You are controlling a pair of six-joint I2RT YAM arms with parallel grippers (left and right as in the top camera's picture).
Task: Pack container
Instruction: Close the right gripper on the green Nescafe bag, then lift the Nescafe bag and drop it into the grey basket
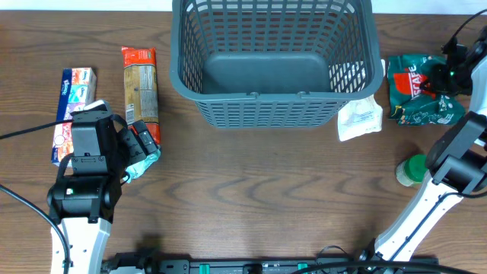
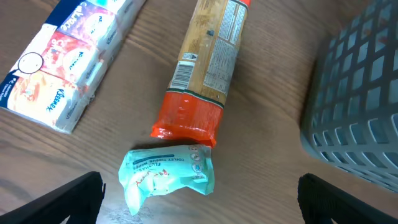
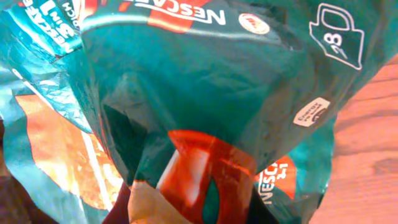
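Note:
I will next lift the bag over the basket's rim, lower it in and let go: the basket's empty bottom is to my right gripper's left in the overhead view.
The container, a large dark grey slotted basket, stands at the back centre with nothing in it; its corner shows in the left wrist view. My left gripper is open, its fingers high above a mint-green wipes packet lying on the table. My right gripper is down on a green and red Nescafe bag to the right of the basket. The bag fills the right wrist view and hides the fingers.
An orange-ended long food packet and a blue and white tissue pack lie left of the basket. A white sachet leans at the basket's right front corner. A green-capped bottle lies by the right arm.

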